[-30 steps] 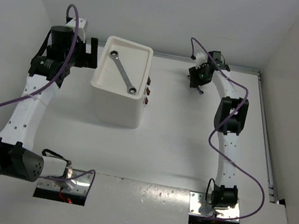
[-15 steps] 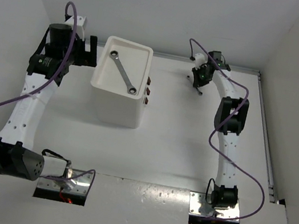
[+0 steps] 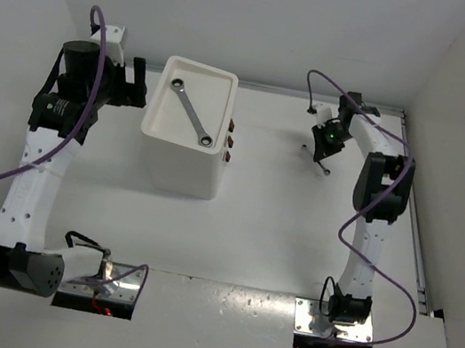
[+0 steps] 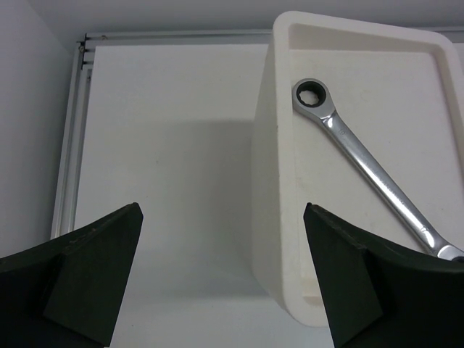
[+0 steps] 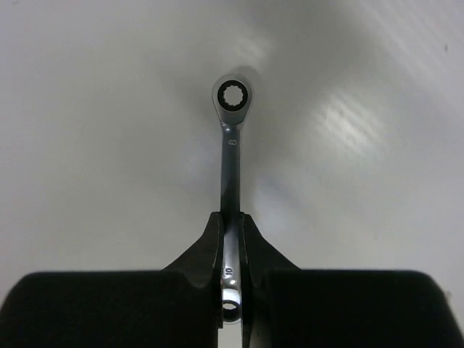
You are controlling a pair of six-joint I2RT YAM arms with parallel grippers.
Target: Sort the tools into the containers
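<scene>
My right gripper needs to go up, move across the tray's rim and let go at the tray's bare bottom, next to the other wrench, which lies to its left in the top view.
The white drawer unit (image 3: 179, 161) stands left of centre, its reddish-brown drawer handles (image 3: 231, 141) facing right. A slim silver wrench (image 3: 191, 113) lies diagonally in its rimmed tray top, also in the left wrist view (image 4: 373, 181). My left gripper (image 3: 136, 82) is open and empty beside the unit's left side (image 4: 272, 181). My right gripper (image 3: 323, 150) is shut on a second silver wrench (image 5: 232, 152) and holds it above the table at the back right, its ring end pointing away from the fingers (image 5: 206, 243). Pliers and screwdrivers are out of view.
White walls close in the table on the left, back and right. A metal rail (image 3: 412, 206) runs along the right edge, and another along the left edge in the left wrist view (image 4: 69, 145).
My right gripper has moved right and nearer with the wrench in it. My left arm has shifted slightly left, away from the drawer unit.
</scene>
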